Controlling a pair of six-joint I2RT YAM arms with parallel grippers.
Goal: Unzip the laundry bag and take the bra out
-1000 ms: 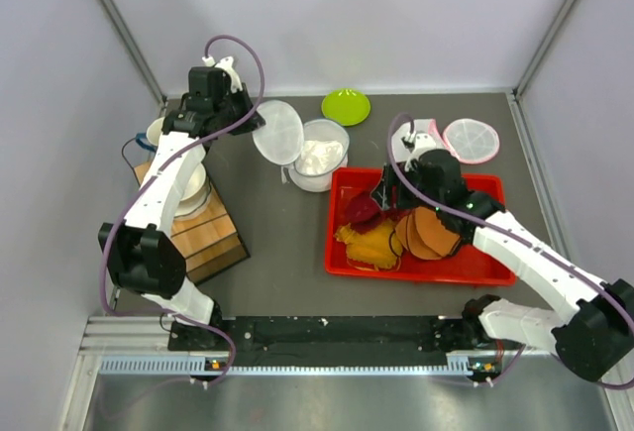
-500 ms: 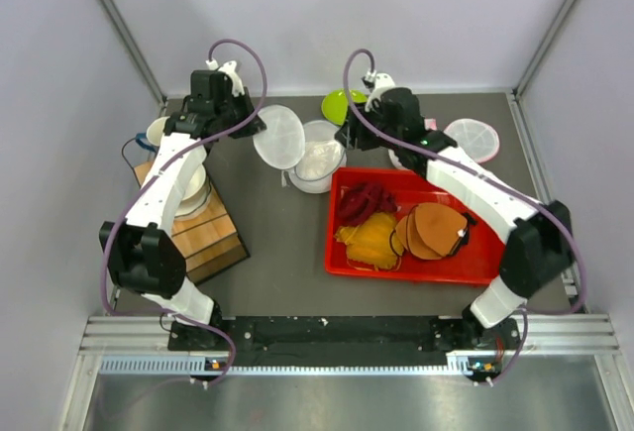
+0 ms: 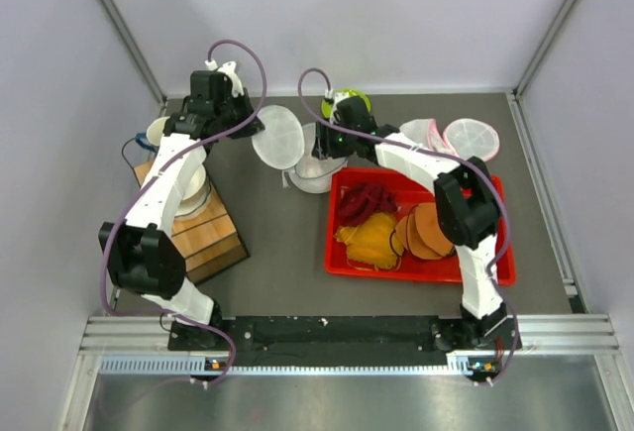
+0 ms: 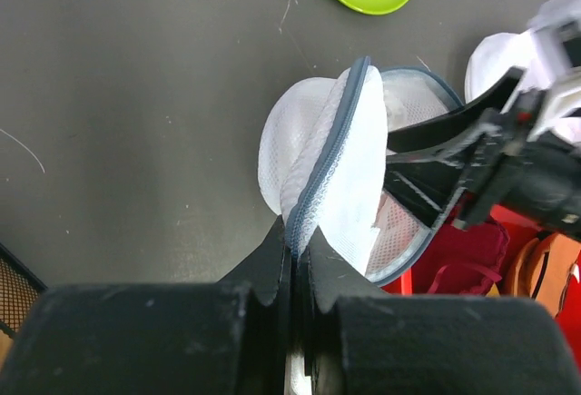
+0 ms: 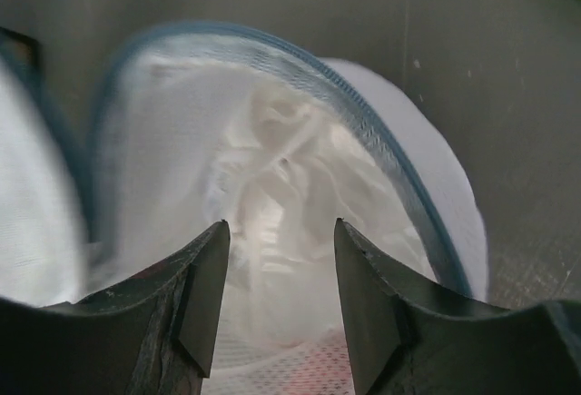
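My right gripper, which the lifted lid leaves clear, lowers its open fingers inside the blue rim (image 5: 363, 118) next and closes, as the white bra's hook end (image 5: 280, 161) lies below.
The white mesh laundry bag (image 3: 319, 169) with blue zipper trim lies unzipped on the table, its round lid (image 3: 278, 134) lifted to the left. My left gripper (image 3: 249, 125) is shut on the lid's zipper edge (image 4: 320, 177), pinching it between the fingertips (image 4: 272, 251). My right gripper (image 3: 330, 144) is open and hangs right over the bag's mouth. In the right wrist view the open gripper (image 5: 280, 224) frames a crumpled white bra (image 5: 277, 186) inside the bag's blue rim (image 5: 363, 118), without touching it.
A red tray (image 3: 495, 265) to the right of the bag holds dark red, yellow and orange bras. A green plate (image 3: 353, 104) lies behind the bag. A pink-trimmed bag (image 3: 472, 140) lies at back right. A wooden box (image 3: 210, 233) with a white bowl stands at left.
My right arm has swung from over the red tray across to the open laundry bag. My left gripper has kept holding the lid in place.
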